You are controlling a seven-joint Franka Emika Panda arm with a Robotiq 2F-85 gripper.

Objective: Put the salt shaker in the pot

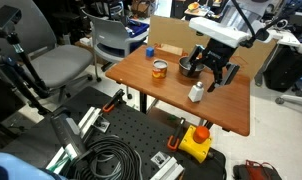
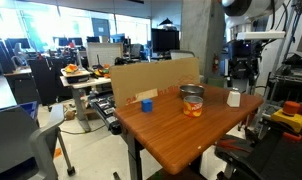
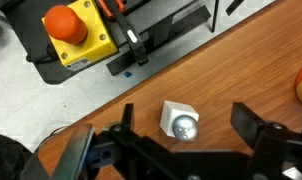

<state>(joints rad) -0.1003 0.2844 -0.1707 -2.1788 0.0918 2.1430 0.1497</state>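
I will lower my gripper around the salt shaker's shiny top (image 1: 198, 86) (image 3: 185, 127), because it is below my open fingers. Then I will close on that top next.
The salt shaker (image 3: 178, 121) is white with a rounded shiny top and stands upright on the wooden table. It shows in both exterior views (image 1: 196, 92) (image 2: 233, 97). My gripper (image 3: 183, 135) is open and hovers right above the shaker, one finger on each side, not touching it. The gripper also shows in both exterior views (image 1: 213, 72) (image 2: 241, 70). The pot (image 1: 186, 68) is small, grey and made of metal. It stands on the table just behind the gripper and is partly hidden by it. It also shows in an exterior view (image 2: 191, 92).
An orange-brown can (image 1: 160, 69) stands next to the pot. A blue block (image 2: 147, 103) and a cardboard box (image 2: 151, 76) are at the table's back. A yellow box with a red button (image 3: 76, 35) lies on a black platform past the table edge (image 3: 141, 85).
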